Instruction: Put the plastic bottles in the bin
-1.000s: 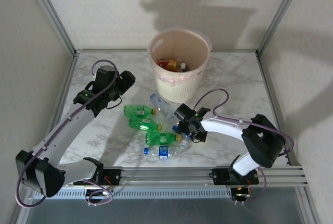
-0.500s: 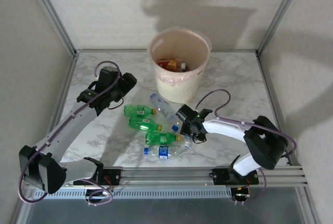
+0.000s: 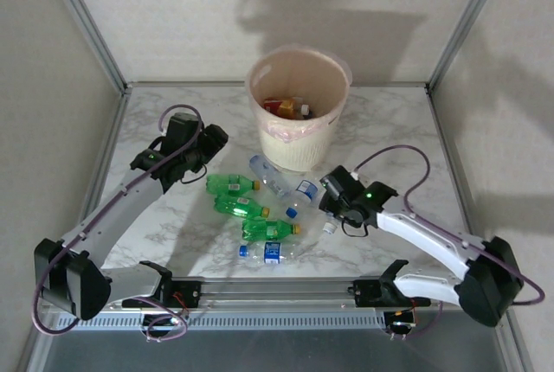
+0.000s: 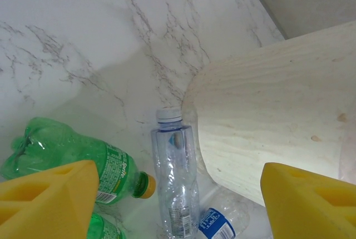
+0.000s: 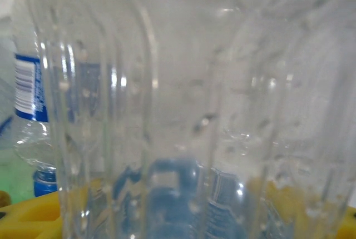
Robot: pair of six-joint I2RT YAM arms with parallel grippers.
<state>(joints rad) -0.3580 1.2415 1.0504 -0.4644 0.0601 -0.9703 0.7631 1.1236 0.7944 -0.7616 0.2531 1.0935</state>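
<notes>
The bin's opening (image 3: 301, 91) is outward and higher. Next, my right gripper lifts the clear bottle up and outward over the bin's rim and releases it.
The pale pink bin (image 3: 299, 143) stands at the back centre with red-labelled bottles (image 3: 288, 108) inside. Three green bottles (image 3: 241, 207) and clear blue-labelled ones (image 3: 270, 252) lie on the marble in front of it. My right gripper (image 3: 336, 203) is shut on a clear bottle (image 5: 183, 83), which hangs with its white cap (image 3: 329, 227) downward; yellow fingers (image 5: 28, 217) show at its sides. My left gripper (image 3: 206, 140) hovers open left of the bin. Below its jaws (image 4: 181, 175) lie a clear bottle (image 4: 175, 178) and a green bottle (image 4: 72, 153) beside the bin wall (image 4: 267, 116).
A clear bottle with blue label and blue cap (image 3: 303, 192) lies just left of the right gripper, also seen at the left of the right wrist view (image 5: 30, 100). Metal frame posts (image 3: 86, 22) and walls bound the table; a rail (image 3: 346, 290) runs along the near edge.
The right gripper closed on a clear bottle and lifted it up and to the right, away from the pile. The left gripper shifted only slightly.
</notes>
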